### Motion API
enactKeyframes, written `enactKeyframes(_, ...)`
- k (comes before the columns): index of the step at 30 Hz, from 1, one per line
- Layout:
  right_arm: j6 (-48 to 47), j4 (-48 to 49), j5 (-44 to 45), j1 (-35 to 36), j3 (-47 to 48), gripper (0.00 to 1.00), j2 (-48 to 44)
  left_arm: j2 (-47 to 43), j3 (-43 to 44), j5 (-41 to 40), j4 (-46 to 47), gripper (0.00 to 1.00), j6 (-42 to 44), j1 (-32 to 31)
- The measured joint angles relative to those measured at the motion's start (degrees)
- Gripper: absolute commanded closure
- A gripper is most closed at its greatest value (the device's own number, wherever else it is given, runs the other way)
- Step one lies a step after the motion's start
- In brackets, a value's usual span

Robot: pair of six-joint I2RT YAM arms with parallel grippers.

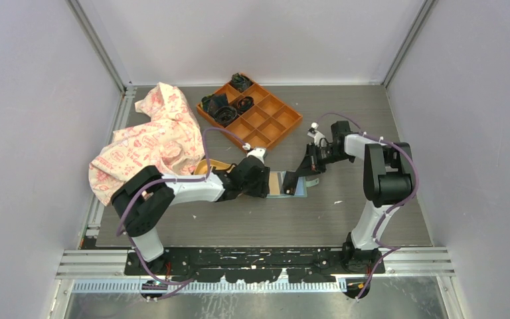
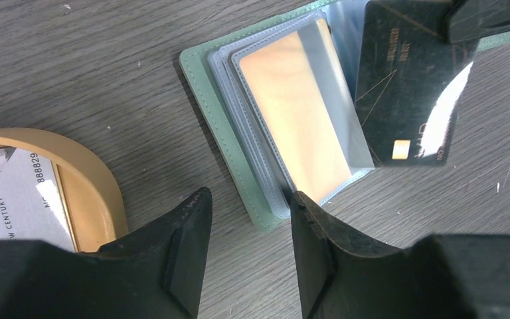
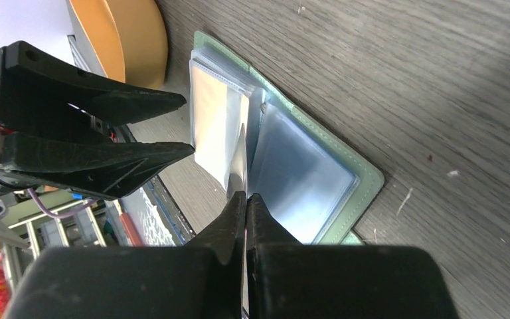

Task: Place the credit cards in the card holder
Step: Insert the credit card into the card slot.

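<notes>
The black card goes down and left in the top view with my right gripper next, inside the clear sleeve's open edge (image 1: 281, 182) (image 3: 240, 121), which lies that way, and is released.
The sage-green card holder (image 2: 219, 126) lies open on the table, its clear sleeves (image 2: 299, 113) fanned up; it also shows in the top view (image 1: 280, 185) and the right wrist view (image 3: 345, 179). My right gripper (image 3: 246, 196) is shut on a black credit card (image 2: 405, 86), held edge-down over the holder's open sleeves. My left gripper (image 2: 249, 199) is open and empty, its fingertips at the holder's near corner. A pale grey-white card (image 2: 10, 193) lies in the yellow dish (image 2: 89, 179).
An orange compartment tray (image 1: 265, 123) with dark items stands at the back. A crumpled printed cloth (image 1: 153, 139) lies at the left. The yellow dish (image 1: 216, 164) sits just left of the holder, beside my left gripper (image 1: 263, 183).
</notes>
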Motion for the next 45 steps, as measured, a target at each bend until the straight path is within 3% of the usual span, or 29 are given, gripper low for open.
enactKeyframes(17, 0.5, -2.2, -1.9, 3.1, 3.9, 1.0, 6.6, 0.2, 0.1, 4.2, 0.0, 0.55, 0.0, 2.2)
enactKeyframes(34, 8.6, 1.0, -2.1, 4.4, 4.0, 1.0, 8.7, 1.6, 1.2, 7.1, -0.1, 0.57, 0.1, 2.8)
enactKeyframes(45, 8.6, 1.1, -2.6, 7.2, 8.5, 0.99, 12.6, 2.6, 3.3, 8.8, -2.2, 0.54, 1.2, 4.0)
